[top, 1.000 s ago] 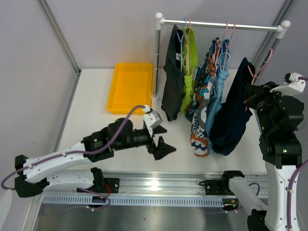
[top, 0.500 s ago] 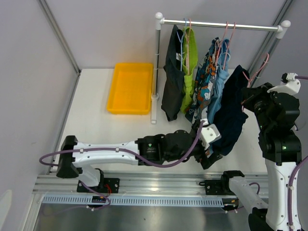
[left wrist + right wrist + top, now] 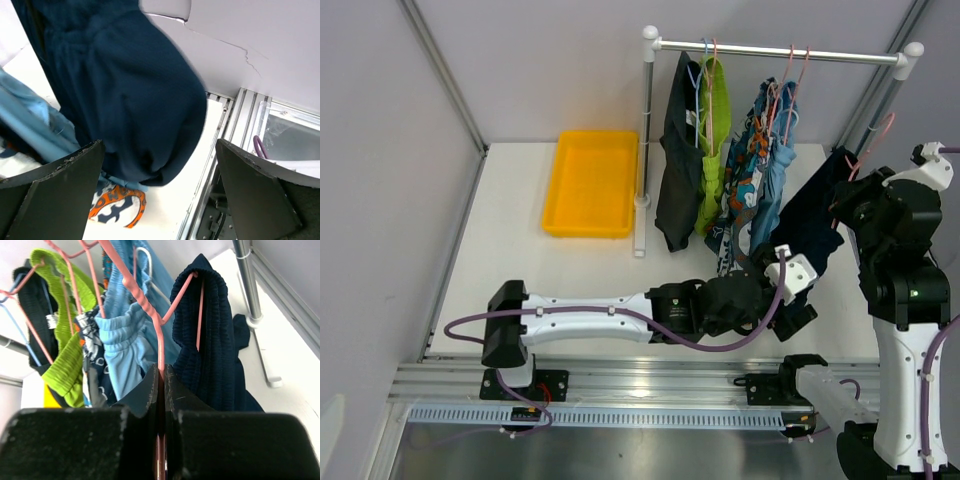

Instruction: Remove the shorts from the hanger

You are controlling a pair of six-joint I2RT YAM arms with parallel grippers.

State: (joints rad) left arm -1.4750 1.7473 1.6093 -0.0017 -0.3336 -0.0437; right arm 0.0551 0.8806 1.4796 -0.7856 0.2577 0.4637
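The pink hanger's hook is free. I should next move my right gripper outward toward the bar's bare part (image 3: 848,56) beside the light blue shorts (image 3: 778,185), to hang the hanger and let go of it.
The navy shorts (image 3: 808,215) hang on a pink hanger (image 3: 873,140) that my right gripper (image 3: 161,376) is shut on, pinching the hanger's wire in front of the rail's right end. My left gripper (image 3: 798,300) is open below them; in the left wrist view the navy shorts (image 3: 125,100) bulge down between its wide fingers (image 3: 60,190) without touching them. The charcoal-black shorts (image 3: 675,170), lime green shorts (image 3: 715,150), patterned shorts (image 3: 745,190) and light blue shorts (image 3: 778,185) hang on the rail (image 3: 780,52).
A yellow tray (image 3: 590,185) lies at the back left of the table. The rack's left post (image 3: 646,120) stands beside it. The aluminium rail of the arm bases (image 3: 650,385) runs along the near edge, close under my left gripper.
My left arm has swung right across the table, from near the tray to under the navy shorts. My right gripper has drawn the hanger and navy shorts slightly right and down.
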